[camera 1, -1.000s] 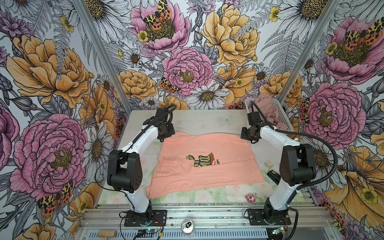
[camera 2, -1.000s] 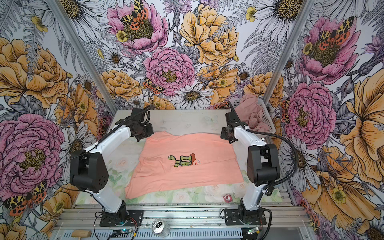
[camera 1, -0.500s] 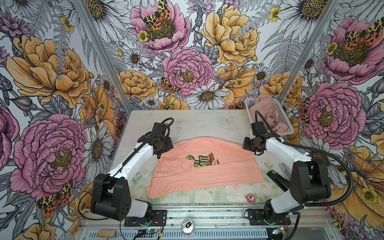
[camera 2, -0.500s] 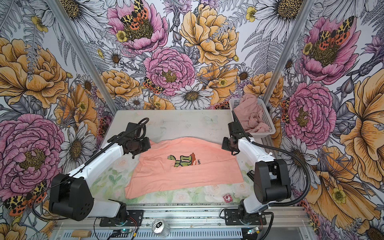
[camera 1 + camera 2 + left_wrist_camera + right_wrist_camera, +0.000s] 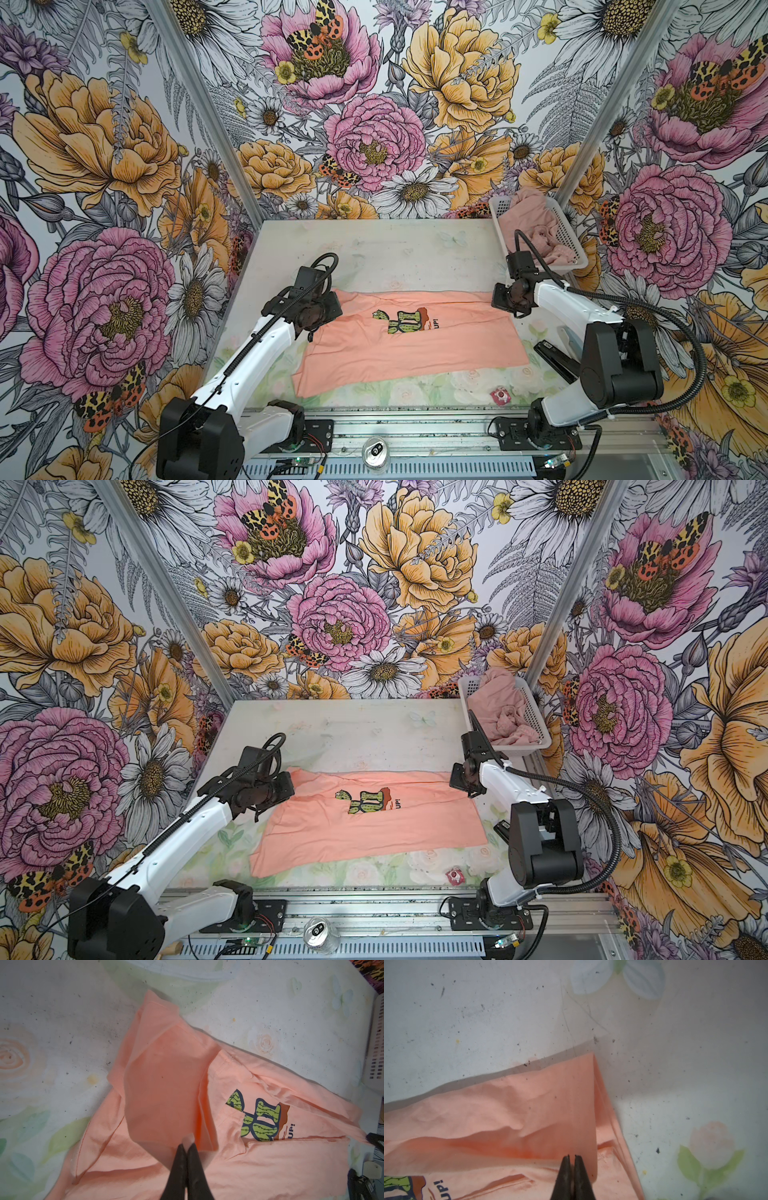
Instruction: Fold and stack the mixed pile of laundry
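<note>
The lifted flap's edge is still raised. I next need to move my right gripper back and down, lay the flap onto the shirt's end beyond the lettering and release it.
The peach-orange T-shirt lies spread on the table, its green cactus graphic facing up. My left gripper is shut on the shirt's far left part and holds a flap of cloth raised over the body. At the far right corner my right gripper is shut on the shirt and lifts a folded-over flap. The dusty-pink garment lies bunched in the white basket at the back right.
The white perforated basket stands in the back right corner, just behind the right wrist. A black stapler-like tool lies by the right arm's base. A small red item sits near the front edge, a drink can on the rail.
Both grippers have come toward the front of the table with the shirt's far edge, which now folds over the body. The shirt's far edge sits closer to the graphic.
</note>
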Motion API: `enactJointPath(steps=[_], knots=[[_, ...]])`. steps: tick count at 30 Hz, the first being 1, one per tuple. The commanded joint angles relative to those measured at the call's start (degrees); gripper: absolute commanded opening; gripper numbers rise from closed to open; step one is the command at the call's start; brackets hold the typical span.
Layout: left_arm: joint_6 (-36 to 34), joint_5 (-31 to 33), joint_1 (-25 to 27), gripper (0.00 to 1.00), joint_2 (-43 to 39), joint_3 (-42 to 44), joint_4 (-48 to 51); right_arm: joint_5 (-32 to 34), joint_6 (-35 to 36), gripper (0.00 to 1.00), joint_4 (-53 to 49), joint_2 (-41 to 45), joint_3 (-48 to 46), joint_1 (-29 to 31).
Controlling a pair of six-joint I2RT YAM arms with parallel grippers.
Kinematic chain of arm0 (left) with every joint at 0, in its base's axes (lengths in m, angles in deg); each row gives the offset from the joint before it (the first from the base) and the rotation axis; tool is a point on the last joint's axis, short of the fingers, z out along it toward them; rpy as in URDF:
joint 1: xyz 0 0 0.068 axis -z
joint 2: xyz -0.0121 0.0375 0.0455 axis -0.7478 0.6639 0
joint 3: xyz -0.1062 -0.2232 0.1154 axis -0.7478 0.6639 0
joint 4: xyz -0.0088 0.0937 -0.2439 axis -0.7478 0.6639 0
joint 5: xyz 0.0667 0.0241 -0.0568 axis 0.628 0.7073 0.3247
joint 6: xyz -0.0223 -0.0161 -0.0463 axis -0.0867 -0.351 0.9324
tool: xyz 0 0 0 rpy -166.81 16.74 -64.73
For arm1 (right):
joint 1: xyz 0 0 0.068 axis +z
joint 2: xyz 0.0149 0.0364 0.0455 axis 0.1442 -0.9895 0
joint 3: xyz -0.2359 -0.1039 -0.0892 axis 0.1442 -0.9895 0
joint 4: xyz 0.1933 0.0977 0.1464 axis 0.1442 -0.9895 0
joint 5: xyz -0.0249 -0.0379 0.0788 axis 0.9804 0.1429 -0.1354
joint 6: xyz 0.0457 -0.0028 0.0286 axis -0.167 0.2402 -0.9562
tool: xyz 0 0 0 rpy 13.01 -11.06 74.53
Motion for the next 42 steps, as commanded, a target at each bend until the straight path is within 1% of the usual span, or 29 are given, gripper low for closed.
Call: enactJointPath(steps=[1, 9, 16, 22, 31, 32, 33, 34, 35, 37, 42], knots=[[2.3, -1.1, 1.1, 0.00, -2.4, 0.8, 0.6, 0.6, 0.2, 0.00, 0.4, 2.3, 1.7, -0.3], [5.4, -1.0, 2.7, 0.00, -9.9, 3.1, 4.5, 1.4, 0.0, 0.00, -0.6, 6.0, -0.5, -0.8], [7.8, -1.1, 4.0, 0.00, -15.0, 6.6, 6.9, 4.0, 0.3, 0.00, 0.4, 3.3, -1.8, -2.8], [8.8, -0.8, 5.3, 0.00, -15.7, 8.0, 7.0, 4.6, 0.1, 0.00, 1.5, 1.6, -2.3, -3.0], [10.7, -0.6, 8.2, 0.00, -16.0, 10.1, 6.9, 4.3, -0.2, 0.00, 1.7, 2.1, -5.6, -3.1], [10.8, -0.6, 8.4, 0.00, -16.0, 10.2, 6.9, 4.1, -0.5, 0.06, 1.5, 1.8, -5.8, -3.1], [10.9, -0.5, 8.7, 0.00, -15.9, 10.4, 6.9, 4.0, -1.0, 0.18, 1.1, 1.6, -5.8, -3.1], [11.0, -0.4, 9.0, 0.00, -15.9, 10.5, 6.9, 4.1, -1.6, 0.27, 0.7, 1.5, -5.9, -3.1], [11.0, -0.4, 9.1, 0.00, -15.9, 10.5, 6.9, 4.2, -2.0, 0.32, 0.6, 1.7, -5.9, -3.1], [11.4, -0.4, 9.7, 0.00, -15.8, 10.7, 6.8, 4.9, -2.7, 0.38, 0.5, 2.7, -6.0, -3.0], [11.8, -0.1, 10.8, 0.00, -15.6, 11.3, 6.8, 6.0, -2.5, 0.40, -0.8, 4.6, -4.3, -2.7]])
